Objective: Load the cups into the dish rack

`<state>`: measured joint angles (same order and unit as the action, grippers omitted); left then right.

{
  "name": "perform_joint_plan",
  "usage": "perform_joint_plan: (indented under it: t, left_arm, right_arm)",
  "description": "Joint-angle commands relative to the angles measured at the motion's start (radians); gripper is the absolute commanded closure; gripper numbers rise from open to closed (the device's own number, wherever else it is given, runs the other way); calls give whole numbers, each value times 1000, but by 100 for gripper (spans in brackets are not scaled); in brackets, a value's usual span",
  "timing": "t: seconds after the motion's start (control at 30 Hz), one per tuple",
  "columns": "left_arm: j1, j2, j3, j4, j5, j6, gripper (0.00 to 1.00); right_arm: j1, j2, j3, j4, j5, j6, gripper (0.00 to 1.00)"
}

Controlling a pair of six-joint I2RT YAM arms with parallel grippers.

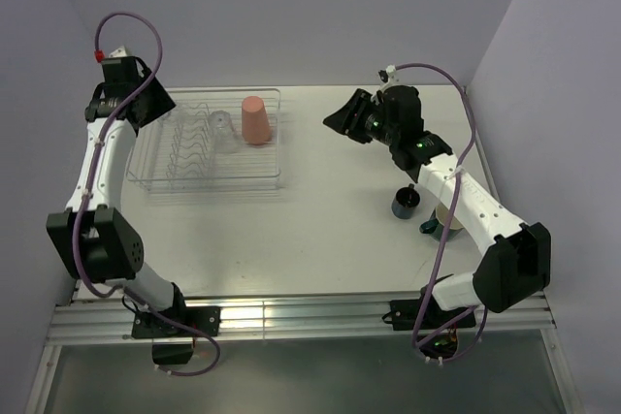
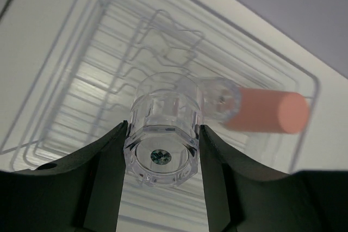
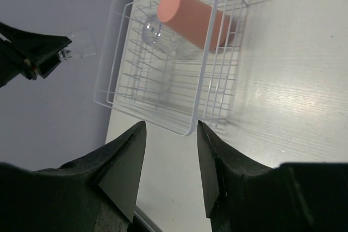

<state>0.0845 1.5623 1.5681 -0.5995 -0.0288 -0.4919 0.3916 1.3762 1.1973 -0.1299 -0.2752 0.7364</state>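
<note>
The left gripper will next move down and release the clear glass tumbler (image 2: 161, 129) at the end of the rack away from the salmon-pink tumbler, as that empty space is below the gripper.
My left gripper (image 2: 162, 150) is shut on a clear glass tumbler (image 2: 161, 129), base toward the camera, and holds it above the left end of the dish rack (image 2: 81, 80). From above, this gripper (image 1: 153, 106) hangs over the rack (image 1: 155, 186). A salmon-pink tumbler (image 1: 255, 120) and a second clear glass (image 1: 223, 131) stand in the rack's back right part. My right gripper (image 3: 171, 129) is open and empty, raised to the right of the rack (image 3: 157, 120). A dark navy mug (image 1: 406, 204) stands on the table; a teal mug (image 1: 439, 223) is partly hidden under my right arm.
The rack sits at the back left of the white table (image 1: 330, 220). Purple walls close the back and both sides. A metal rail (image 1: 291, 317) runs along the near edge by the arm bases.
</note>
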Motion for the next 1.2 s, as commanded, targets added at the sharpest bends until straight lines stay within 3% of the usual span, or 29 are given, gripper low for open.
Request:
perform_joint_plan:
  t: [0.0,0.3,1.17]
  left_arm:
    - [11,65,107,-9,-137,39,100]
    - [26,243,251,-57,-214,64,100]
    - [49,507,271,-19,-246,67,100]
  right_arm:
    - [-5,-45,-18,-19,39,-61,50]
    - [-5,-34,-34,-19,34,-91,50]
    - [-5,-45,-84,16,7,-111,51]
